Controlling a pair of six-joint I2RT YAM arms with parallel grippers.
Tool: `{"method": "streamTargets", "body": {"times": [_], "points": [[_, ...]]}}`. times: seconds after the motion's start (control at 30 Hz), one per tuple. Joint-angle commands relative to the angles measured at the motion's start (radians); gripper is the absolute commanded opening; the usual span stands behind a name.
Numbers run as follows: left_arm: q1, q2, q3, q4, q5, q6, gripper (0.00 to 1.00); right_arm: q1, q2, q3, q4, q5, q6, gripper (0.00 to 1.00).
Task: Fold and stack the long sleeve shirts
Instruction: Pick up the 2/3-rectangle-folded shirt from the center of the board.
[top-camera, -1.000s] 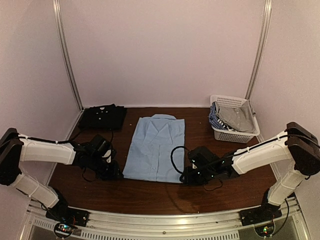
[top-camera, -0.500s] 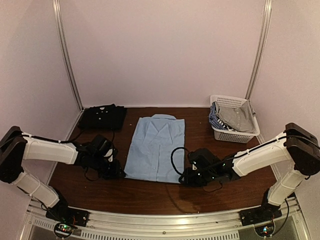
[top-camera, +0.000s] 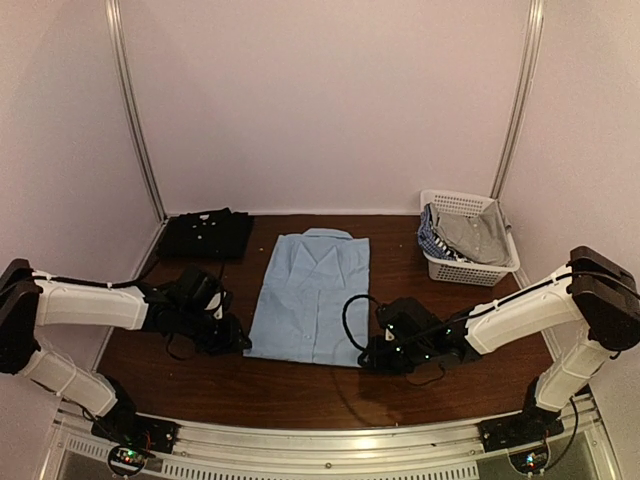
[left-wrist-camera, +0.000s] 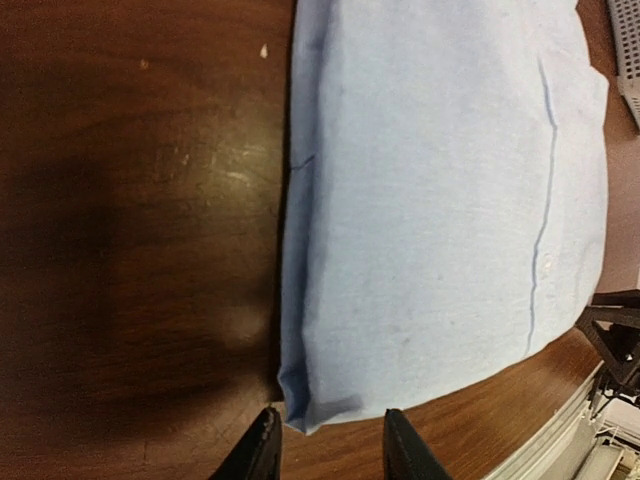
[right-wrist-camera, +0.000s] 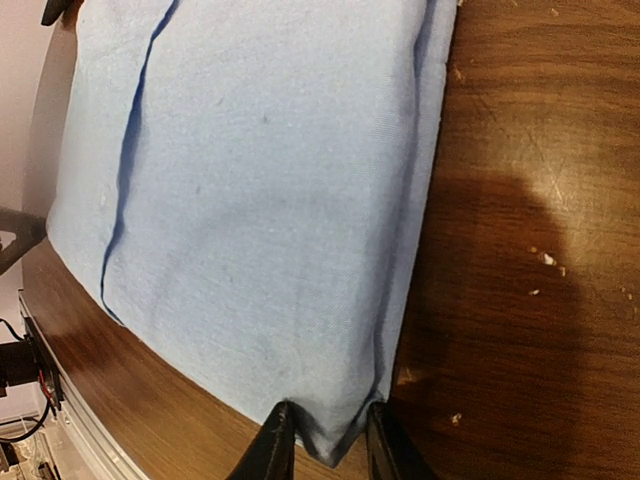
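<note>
I should lower the fingers of my left gripper around the hem corner nearest the black shirt next and close them, because only the tip of the corner reaches between them.
The light blue long sleeve shirt (top-camera: 310, 295) lies flat in the middle of the table, folded into a long rectangle with its collar at the far end. The black shirt (top-camera: 205, 235) lies folded at the back left. My left gripper (top-camera: 238, 338) is open at the blue shirt's near left corner (left-wrist-camera: 300, 412), which just reaches between the fingers (left-wrist-camera: 262, 452). My right gripper (top-camera: 368, 355) is open low at the near right corner (right-wrist-camera: 335, 445), which lies between its fingers (right-wrist-camera: 276, 445) and touches them.
A white lattice basket (top-camera: 450, 268) with more clothes stands at the back right. Metal rails run along the near table edge (top-camera: 330, 440). Pale walls close off the back and sides.
My left gripper has stayed at the shirt's near left corner. My right gripper has crept a little left onto the near right corner. The shirts have not moved.
</note>
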Motion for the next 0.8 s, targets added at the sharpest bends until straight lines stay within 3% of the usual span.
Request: {"method": "streamTargets", "body": {"times": [0.0,0.23,0.4,0.6,0.77], "points": [[-0.005,0.070,0.014,0.015,-0.003,-0.002,0.35,0.009,0.000,-0.017,0.005,0.001,0.005,0.27],[-0.030,0.138,0.030,-0.001,0.001,-0.010,0.34,0.009,-0.002,-0.021,0.009,0.001,0.004,0.25],[-0.064,0.155,0.037,0.010,0.021,-0.036,0.21,0.009,-0.012,-0.024,0.012,0.003,0.000,0.19],[-0.098,0.088,0.017,-0.014,0.032,-0.080,0.02,0.010,-0.063,-0.032,-0.015,0.007,-0.017,0.00],[-0.144,-0.009,0.007,-0.067,0.025,-0.110,0.00,0.029,-0.161,-0.057,-0.060,0.017,-0.028,0.00]]}}
